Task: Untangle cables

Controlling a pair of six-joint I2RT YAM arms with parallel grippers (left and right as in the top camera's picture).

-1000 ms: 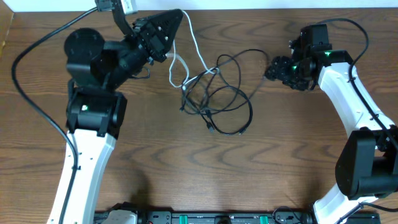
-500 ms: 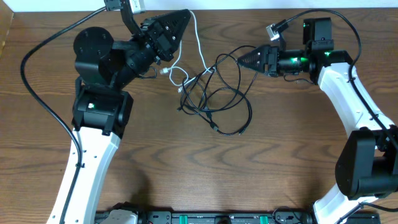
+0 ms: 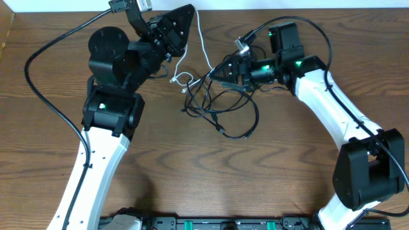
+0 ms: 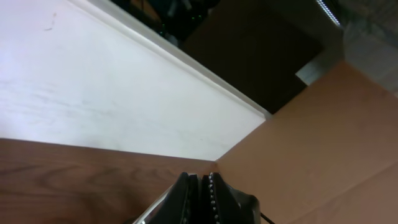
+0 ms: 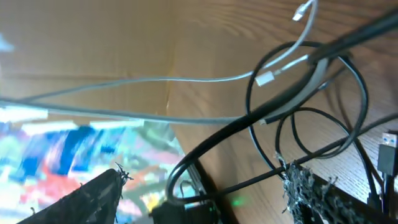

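My right gripper will next ease left in the overhead view onto the black cable's bend, which crosses between the open fingers.
A white cable (image 3: 203,48) runs from the table's far edge down into a tangle of black cables (image 3: 246,131) at the table's middle. My left gripper (image 3: 187,13) is raised near the far edge; its jaws (image 4: 202,182) are shut, with the white cable at its tip. My right gripper (image 3: 218,73) is at the top of the tangle. In the right wrist view its fingers (image 5: 205,186) are wide open, and a black cable (image 5: 249,127) crosses between them. The white cable's plugs (image 5: 265,79) lie just beyond.
A white wall strip (image 4: 93,93) and a brown cardboard panel (image 4: 336,137) lie beyond the far edge. The left arm's thick black wire (image 3: 35,89) loops over the table's left side. A metal rail (image 3: 211,224) sits along the front edge.
My right gripper has swung left from the right side into the top of the tangle. My left arm has shifted slightly right, and the white cable's loose end moved with it.
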